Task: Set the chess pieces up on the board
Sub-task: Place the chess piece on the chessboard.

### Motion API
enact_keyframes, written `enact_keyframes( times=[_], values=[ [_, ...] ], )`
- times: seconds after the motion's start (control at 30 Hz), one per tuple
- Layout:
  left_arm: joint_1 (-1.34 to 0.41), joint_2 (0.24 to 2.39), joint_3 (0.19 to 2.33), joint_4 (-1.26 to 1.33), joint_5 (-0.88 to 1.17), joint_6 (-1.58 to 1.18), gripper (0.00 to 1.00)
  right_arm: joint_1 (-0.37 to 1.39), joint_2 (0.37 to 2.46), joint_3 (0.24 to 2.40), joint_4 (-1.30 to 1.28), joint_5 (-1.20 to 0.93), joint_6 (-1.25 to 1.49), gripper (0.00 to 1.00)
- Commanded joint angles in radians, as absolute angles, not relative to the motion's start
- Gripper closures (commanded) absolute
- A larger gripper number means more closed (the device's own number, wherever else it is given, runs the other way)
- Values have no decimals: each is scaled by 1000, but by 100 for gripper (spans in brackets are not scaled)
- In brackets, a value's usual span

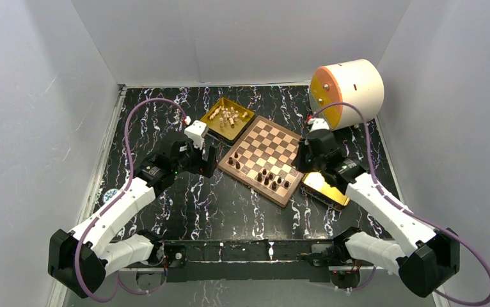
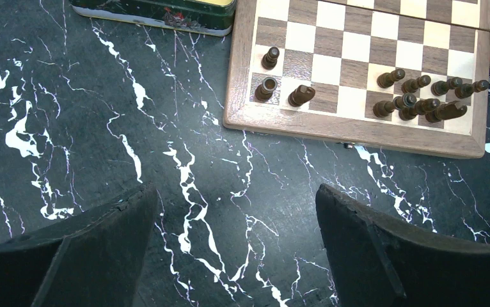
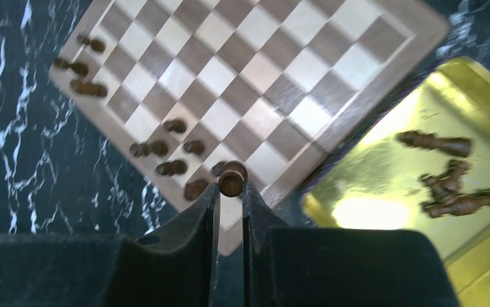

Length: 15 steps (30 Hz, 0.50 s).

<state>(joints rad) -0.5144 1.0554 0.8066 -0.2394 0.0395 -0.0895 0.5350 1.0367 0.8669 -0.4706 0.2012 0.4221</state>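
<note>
That end of the row is empty. My right gripper should next move back and down onto the board's near corner square [image 1: 282, 194] [image 3: 230, 212] and release the dark piece.
The board [image 1: 265, 150] lies at mid-table, turned diagonally. Dark pieces [image 1: 271, 179] stand along its near edge, with three more at its left corner [image 1: 235, 161]. My right gripper [image 3: 231, 185] is shut on a dark piece [image 3: 232, 178] and holds it over the board's near right corner [image 3: 274, 163]. Further dark pieces [image 3: 450, 185] lie in a gold tray [image 3: 383, 192] beside the board. Pale pieces [image 1: 226, 116] lie in another gold tray [image 1: 211, 125] at the back left. My left gripper [image 2: 236, 211] is open and empty over the black tabletop, just short of the board [image 2: 357, 67].
A white and orange drum [image 1: 346, 91] lies at the back right, behind my right arm. White walls close in the black marbled table on three sides. A dark-sided tin [image 2: 153, 13] sits left of the board in the left wrist view.
</note>
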Motion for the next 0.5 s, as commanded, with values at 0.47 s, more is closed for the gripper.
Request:
enact_keyframes(
  times=[0.47],
  values=[
    [-520, 1057, 807, -233, 21, -83, 9, 992, 1049, 693, -427, 547, 675, 83]
  ],
)
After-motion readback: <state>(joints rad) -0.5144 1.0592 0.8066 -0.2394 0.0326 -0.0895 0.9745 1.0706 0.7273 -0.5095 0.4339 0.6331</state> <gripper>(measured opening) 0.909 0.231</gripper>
